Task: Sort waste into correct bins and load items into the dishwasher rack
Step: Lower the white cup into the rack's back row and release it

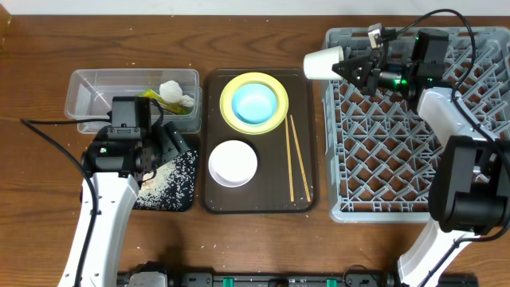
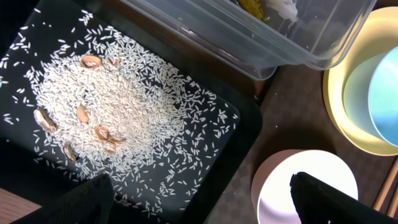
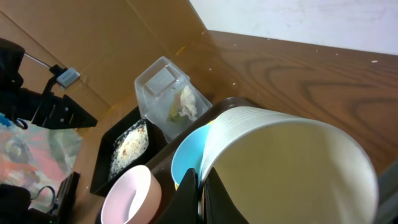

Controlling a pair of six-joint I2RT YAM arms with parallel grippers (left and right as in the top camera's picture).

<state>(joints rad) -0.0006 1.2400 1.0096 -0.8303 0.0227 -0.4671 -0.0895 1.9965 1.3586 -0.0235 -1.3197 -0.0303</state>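
Observation:
Next, my right gripper turns the sideways cup opening down, lowers it onto the rack's wires below the gripper, beside the brown tray, and releases the cup's rim.
My right gripper is shut on the rim of the small white cup, held on its side above the left edge of the grey dishwasher rack; the cup fills the right wrist view. The light blue bowl sits on the yellow plate, with the white bowl and the chopsticks on the brown tray. My left gripper is open over the black tray of rice crumbs. The clear tub holds the tissue and the yellow-green wrapper.
Brown nut-like bits lie among the rice. The wooden table runs left of the bins. The rack's grid is a lattice of diamond-shaped openings.

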